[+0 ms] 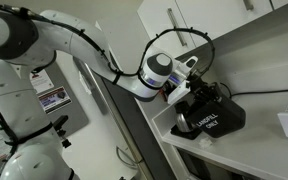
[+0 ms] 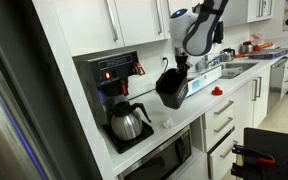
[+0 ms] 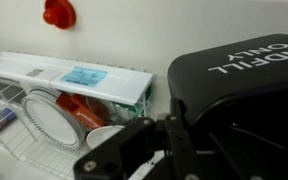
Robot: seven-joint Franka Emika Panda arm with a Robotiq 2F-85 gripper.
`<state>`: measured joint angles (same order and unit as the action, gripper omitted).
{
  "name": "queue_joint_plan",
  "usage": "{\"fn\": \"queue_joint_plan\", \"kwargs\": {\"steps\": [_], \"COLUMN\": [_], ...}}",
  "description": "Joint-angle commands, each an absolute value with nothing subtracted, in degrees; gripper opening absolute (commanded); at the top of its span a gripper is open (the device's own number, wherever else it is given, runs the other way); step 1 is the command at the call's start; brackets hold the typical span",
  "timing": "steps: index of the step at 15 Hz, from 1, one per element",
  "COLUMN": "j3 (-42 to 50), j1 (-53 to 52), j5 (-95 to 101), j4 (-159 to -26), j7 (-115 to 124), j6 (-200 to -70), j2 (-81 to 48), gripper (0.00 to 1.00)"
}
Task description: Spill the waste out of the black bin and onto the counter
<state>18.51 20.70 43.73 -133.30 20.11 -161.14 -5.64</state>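
Observation:
My gripper should move outward, turn the bin (image 1: 212, 120) upright and down onto the counter by the wall (image 1: 252, 119), and let go of the bin's rim, because the white scrap is spilled.
The black bin (image 1: 212, 120) with white "LANDFILL ONLY" lettering hangs tilted above the white counter (image 1: 176, 130). My gripper (image 1: 190, 93) is shut on its rim. In an exterior view the bin (image 2: 171, 87) is in the air with its mouth tipped to the side over the counter (image 2: 189, 115). A tiny white scrap (image 2: 167, 124), which looks like the waste, lies on the counter below it. In the wrist view the bin (image 3: 246, 95) fills the right side. My gripper's fingers (image 3: 170, 140) clamp its wall. The inside of the bin is hidden.
A coffee maker (image 2: 112, 75) with a steel pot (image 2: 128, 122) stands beside the bin. A red object (image 2: 219, 91) lies further along the counter. The wrist view shows a dish rack with plates (image 3: 46, 118), a long white box (image 3: 69, 75) and the red object (image 3: 57, 12).

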Motion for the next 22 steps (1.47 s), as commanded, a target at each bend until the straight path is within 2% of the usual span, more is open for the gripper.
{"fn": "queue_joint_plan", "kwargs": {"steps": [1,5,6,7,9,11,12,13,22], "j3": [7.25,-4.36,5.13,5.26,8.63,9.28,9.28,9.63,14.12], "j1": [29.78,39.8,30.46,30.45,27.44,26.55,26.38,25.81,23.39], "j5": [27.34,6.01,10.28,8.49,8.7,8.68,8.66,6.86,-5.06], "j4": [-133.43,-126.36,-130.29,-129.19,-129.52,-129.76,-129.76,-128.62,-107.62], "j7": [9.1,-6.29,-2.15,-4.18,-4.04,-4.02,-4.01,-3.96,0.3], "j6": [-160.59,-154.16,-158.37,-157.61,-157.62,-157.65,-157.66,-156.76,-145.47], "j2": [-6.09,-7.13,-7.16,-7.18,-7.47,-7.89,-8.01,-8.8,-21.7], "gripper": [0.02,0.02,0.02,0.07,0.07,0.07,0.02,0.02,0.02]}}
